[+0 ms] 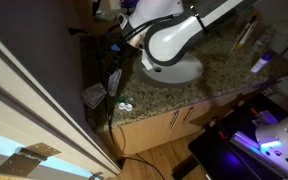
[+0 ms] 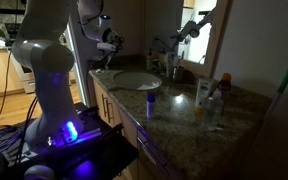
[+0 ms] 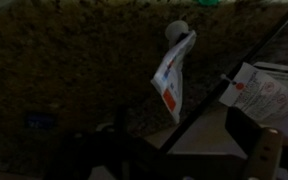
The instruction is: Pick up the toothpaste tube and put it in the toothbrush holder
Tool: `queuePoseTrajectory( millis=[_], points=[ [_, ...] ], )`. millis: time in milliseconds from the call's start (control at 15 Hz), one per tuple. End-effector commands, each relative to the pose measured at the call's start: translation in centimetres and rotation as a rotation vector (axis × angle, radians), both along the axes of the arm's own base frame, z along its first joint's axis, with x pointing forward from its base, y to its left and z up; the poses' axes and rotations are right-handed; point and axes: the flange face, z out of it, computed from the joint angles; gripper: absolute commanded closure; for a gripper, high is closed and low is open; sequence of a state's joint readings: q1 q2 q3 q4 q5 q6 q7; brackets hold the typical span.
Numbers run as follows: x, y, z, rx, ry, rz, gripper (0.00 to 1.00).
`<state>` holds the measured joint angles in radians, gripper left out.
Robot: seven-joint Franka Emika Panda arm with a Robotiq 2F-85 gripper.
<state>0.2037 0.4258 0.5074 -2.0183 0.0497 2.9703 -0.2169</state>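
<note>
The robot's gripper will go down toward the counter and move toward the top of the wrist view, onto the toothpaste tube's body (image 3: 171, 74), because its open fingers stop short of it.
The toothpaste tube (image 3: 173, 76) shows in the wrist view. It is pale with a reddish patch and a round white cap on top, and it stands tilted on the speckled counter. It also shows small in both exterior views (image 1: 114, 81) (image 2: 202, 92). My gripper (image 3: 189, 150) is open and empty. Its dark fingers sit at the bottom of the wrist view, short of the tube and not touching it. In the exterior views the gripper (image 1: 117, 42) (image 2: 110, 40) hangs above the counter near the sink. I cannot tell which object is the toothbrush holder.
A flat white printed tag lies close beside the tube. The oval sink (image 2: 136, 80) (image 1: 172, 68) is set in the counter. A bottle (image 2: 224, 86) and a small blue-topped item (image 2: 150, 100) stand on the counter. A mirror (image 2: 194, 30) backs it.
</note>
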Motion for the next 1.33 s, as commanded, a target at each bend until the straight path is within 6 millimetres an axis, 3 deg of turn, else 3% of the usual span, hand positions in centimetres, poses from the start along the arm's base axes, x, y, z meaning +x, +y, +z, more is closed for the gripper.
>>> queuePoseTrajectory(
  millis=[0, 133, 333, 733, 1067, 1200, 1267],
  points=[
    [-0.5, 0.1, -1.1, -0.020, 0.020, 0.014, 0.25],
    [-1.0, 0.1, -2.5, -0.039, 0.037, 0.013, 0.33],
    [-1.6, 0.1, -3.7, -0.055, 0.050, 0.017, 0.56],
    [-1.6, -0.1, -3.7, -0.061, 0.031, 0.005, 0.97],
    [-1.3, -0.8, -2.9, -0.082, -0.009, -0.033, 0.99],
    [-1.0, -1.7, -0.5, -0.093, -0.057, -0.062, 0.99],
    [-1.0, -2.5, 1.8, -0.093, -0.089, -0.088, 0.99]
  ],
)
